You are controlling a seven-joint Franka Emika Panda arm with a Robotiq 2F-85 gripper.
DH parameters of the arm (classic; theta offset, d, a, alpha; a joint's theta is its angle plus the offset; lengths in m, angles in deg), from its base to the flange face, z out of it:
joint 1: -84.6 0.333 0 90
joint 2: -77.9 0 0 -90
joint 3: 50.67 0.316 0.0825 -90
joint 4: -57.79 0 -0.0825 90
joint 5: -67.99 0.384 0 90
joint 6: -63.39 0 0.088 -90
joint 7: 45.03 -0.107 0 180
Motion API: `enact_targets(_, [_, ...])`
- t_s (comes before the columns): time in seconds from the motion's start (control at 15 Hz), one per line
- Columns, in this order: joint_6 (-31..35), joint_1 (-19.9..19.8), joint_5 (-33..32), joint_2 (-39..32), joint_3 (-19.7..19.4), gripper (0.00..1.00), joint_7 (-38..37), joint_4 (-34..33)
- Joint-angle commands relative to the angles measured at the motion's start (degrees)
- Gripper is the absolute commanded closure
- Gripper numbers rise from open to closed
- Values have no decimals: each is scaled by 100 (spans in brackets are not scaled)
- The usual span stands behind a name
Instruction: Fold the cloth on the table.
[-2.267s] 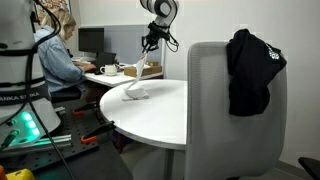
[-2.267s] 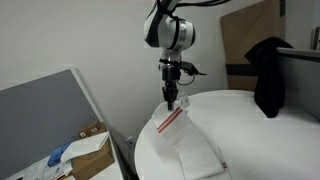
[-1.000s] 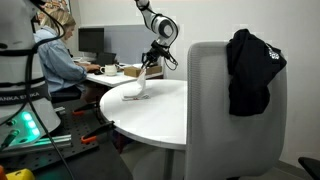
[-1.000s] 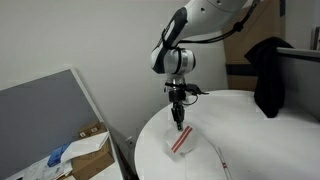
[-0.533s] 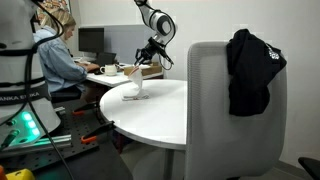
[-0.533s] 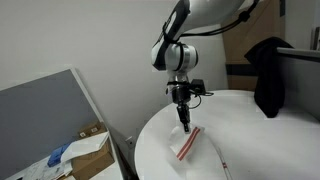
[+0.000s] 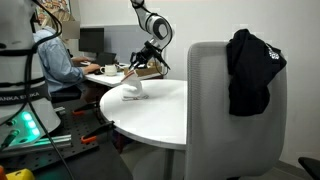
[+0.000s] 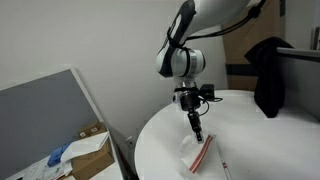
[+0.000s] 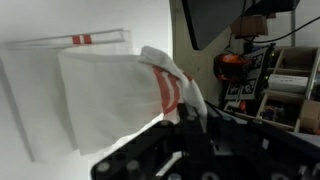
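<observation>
The gripper moves down toward the cloth's flat lower layer [image 7: 136,97] next and releases the striped edge over it, since that edge still hangs lifted above the tabletop.
The cloth [image 8: 199,153] is a small white fabric piece with a red stripe, lying partly on the round white table [image 8: 260,130]. My gripper [image 8: 197,133] is shut on its striped edge and holds that edge lifted over the rest of the cloth. In an exterior view the cloth [image 7: 135,91] sits near the table's [image 7: 165,110] far edge under the gripper [image 7: 133,77]. In the wrist view the lifted layer [image 9: 120,85] with its red stripe runs into the dark jaws [image 9: 190,110], and a lower layer with red marks lies flat beneath.
A grey chair back [image 7: 235,110] with a black garment [image 7: 252,70] draped on it stands by the table. A person [image 7: 55,60] sits at a cluttered desk behind. A grey partition [image 8: 50,120] and a cardboard box [image 8: 85,155] stand beside the table.
My gripper has carried the cloth's striped edge across the table and lower, laying the lifted part over the rest of the cloth.
</observation>
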Motion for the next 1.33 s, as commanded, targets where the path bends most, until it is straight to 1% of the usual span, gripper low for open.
enact_targets(0.0, [580, 154, -267, 169, -114, 98, 2, 230])
enact_targets(0.27, [1207, 249, -482, -1, -132, 98, -117, 75])
enact_targets(0.47, [1424, 326, -590, -21, -73, 98, -108, 137])
enact_targets(0.73, [1423, 367, -519, -27, -48, 98, -134, 375])
enact_targets(1.0, [1502, 304, -406, 33, -87, 98, -337, 799])
enact_targets(1.27, [1816, 158, -221, 75, -142, 98, -699, 1186])
